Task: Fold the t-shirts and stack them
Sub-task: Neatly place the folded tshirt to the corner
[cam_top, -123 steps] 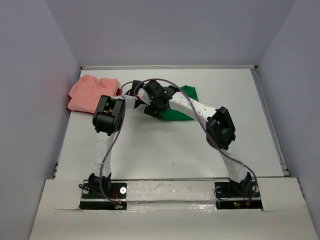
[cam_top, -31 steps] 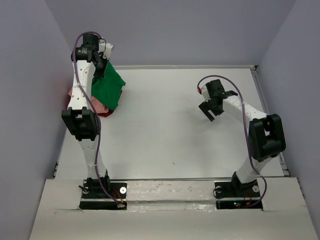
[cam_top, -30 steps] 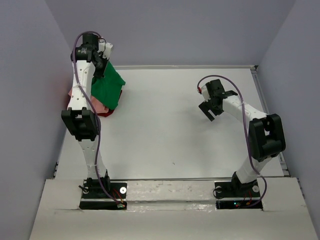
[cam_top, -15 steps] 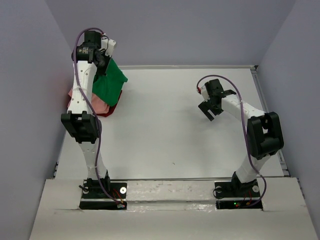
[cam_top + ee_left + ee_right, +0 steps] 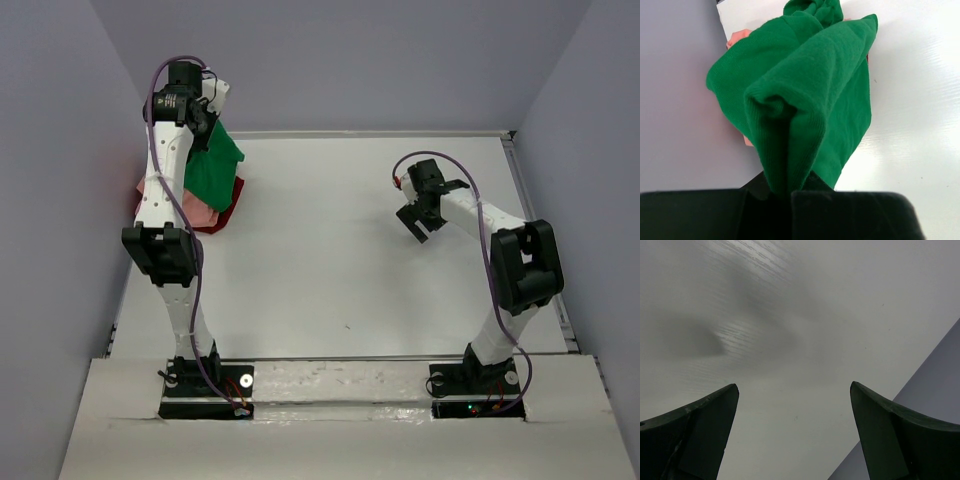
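Note:
My left gripper holds the hanging bright green t-shirt above the salmon-pink shirt (image 5: 196,210) (image 5: 738,37), so next it should lower the t-shirt down onto that shirt and release it there.
My left gripper (image 5: 207,118) is raised high at the far left corner and is shut on the bright green t-shirt (image 5: 213,170), which hangs down from it. In the left wrist view the green shirt (image 5: 805,100) is pinched between my jaws at the bottom of the frame. Below it lie the salmon-pink shirt (image 5: 196,210) and a bit of dark red cloth (image 5: 228,205); a pink edge (image 5: 738,36) shows behind the green cloth. My right gripper (image 5: 420,222) is open and empty above the bare table at the right; its fingers (image 5: 700,430) stand wide apart.
The white table (image 5: 330,270) is boxed in by grey walls on the left (image 5: 60,200), back and right. A raised rim (image 5: 535,220) runs along the table's right edge. In the right wrist view the grey wall (image 5: 935,370) meets the table.
My left gripper has carried the green shirt from the table's middle to the far left, over the pink shirt, and lifted it high. My right arm has drawn back to the right.

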Controlling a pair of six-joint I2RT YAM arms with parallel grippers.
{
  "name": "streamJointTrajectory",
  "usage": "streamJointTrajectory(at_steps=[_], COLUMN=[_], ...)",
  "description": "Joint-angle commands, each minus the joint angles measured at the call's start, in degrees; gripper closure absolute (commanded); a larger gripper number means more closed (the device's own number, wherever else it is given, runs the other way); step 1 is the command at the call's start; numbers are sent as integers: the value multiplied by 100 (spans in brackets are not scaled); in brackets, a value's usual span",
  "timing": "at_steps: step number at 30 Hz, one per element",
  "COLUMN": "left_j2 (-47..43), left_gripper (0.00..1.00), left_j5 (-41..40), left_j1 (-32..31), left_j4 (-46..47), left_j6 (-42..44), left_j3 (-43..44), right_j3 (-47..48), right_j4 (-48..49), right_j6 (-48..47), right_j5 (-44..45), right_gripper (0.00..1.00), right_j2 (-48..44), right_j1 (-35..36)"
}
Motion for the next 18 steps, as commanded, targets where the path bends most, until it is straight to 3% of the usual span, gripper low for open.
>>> streamJointTrajectory(at_steps=[1, 18], left_j2=[-478, 102], left_gripper=[100, 100], left_j5=[-236, -562], left_j1=[22, 224], left_j4=[-175, 228], left_j6=[793, 1346], left_j3=[139, 78], right_j3=[242, 189], right_j4=[-62, -80], right_j6=[73, 47], right_j5=[129, 348], right_gripper=[2, 2], right_j2=[35, 281], right_j1=[-23, -23])
